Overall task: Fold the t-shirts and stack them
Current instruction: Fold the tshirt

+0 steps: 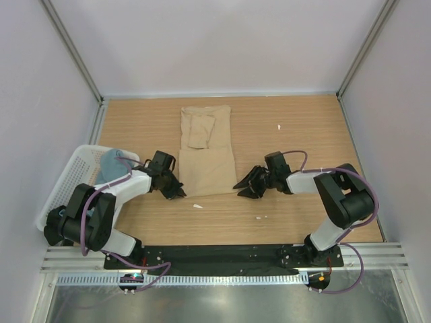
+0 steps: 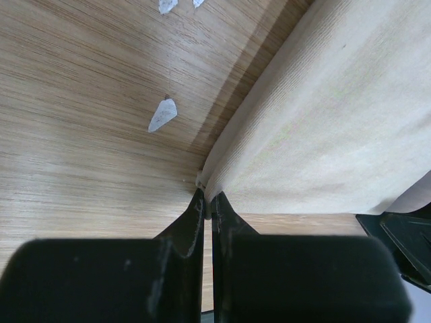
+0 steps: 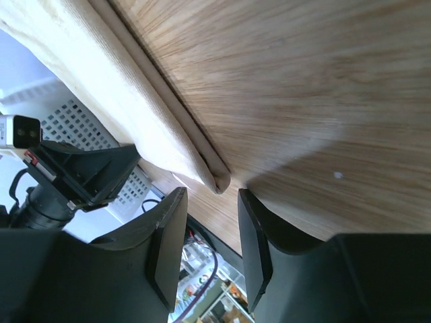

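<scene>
My right gripper will next move a little toward the left gripper, with its fingers on both sides of the folded near corner, and close, because the cloth is just beyond the ends of its fingers.
The tan-beige t-shirt (image 1: 207,151) lies folded into a long strip in the middle of the table. My left gripper (image 1: 176,192) is at its near left corner, and in the left wrist view it (image 2: 207,200) is shut on that corner of the cloth (image 2: 323,121). My right gripper (image 1: 241,187) is at the near right corner. It stands open (image 3: 212,202), with the folded corner of the shirt (image 3: 114,74) just ahead of its fingertips and not pinched. The grey-blue t-shirt (image 1: 111,163) sits in the basket at the left.
The white mesh basket (image 1: 67,180) stands at the table's left edge, beside the left arm. Small white scraps lie on the wood (image 1: 197,206) (image 1: 279,126) (image 2: 162,115). Walls close in the table on three sides.
</scene>
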Robot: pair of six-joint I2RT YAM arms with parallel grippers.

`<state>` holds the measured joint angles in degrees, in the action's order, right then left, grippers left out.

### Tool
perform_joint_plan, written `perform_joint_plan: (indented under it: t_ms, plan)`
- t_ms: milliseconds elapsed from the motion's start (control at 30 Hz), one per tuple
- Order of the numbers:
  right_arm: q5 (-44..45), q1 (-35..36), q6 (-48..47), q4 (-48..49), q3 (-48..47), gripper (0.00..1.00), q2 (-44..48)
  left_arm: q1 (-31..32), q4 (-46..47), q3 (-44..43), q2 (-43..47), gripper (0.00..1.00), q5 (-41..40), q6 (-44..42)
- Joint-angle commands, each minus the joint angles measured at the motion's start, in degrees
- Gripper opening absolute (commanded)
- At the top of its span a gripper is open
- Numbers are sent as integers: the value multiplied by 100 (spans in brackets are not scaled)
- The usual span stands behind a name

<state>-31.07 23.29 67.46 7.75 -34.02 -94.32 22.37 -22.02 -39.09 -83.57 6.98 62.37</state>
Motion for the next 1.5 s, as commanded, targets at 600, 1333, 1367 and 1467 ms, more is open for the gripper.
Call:
perform_joint_plan:
  t_ms: [600,1333,1367,1467]
  plan:
    - [1155,35,197,-309,220,41,-420,48,-241,68,86,0,-162,-67]
    - [874,-79,-662,-315,255,1,-782,153,-399,-107,77,0,22,-585]
    - [866,-79,-760,-370,282,2,-685,249,-434,-107,139,0,-4,-655]
    - [848,17,-1076,-668,449,1,-149,583,-759,-99,534,0,-188,-682]
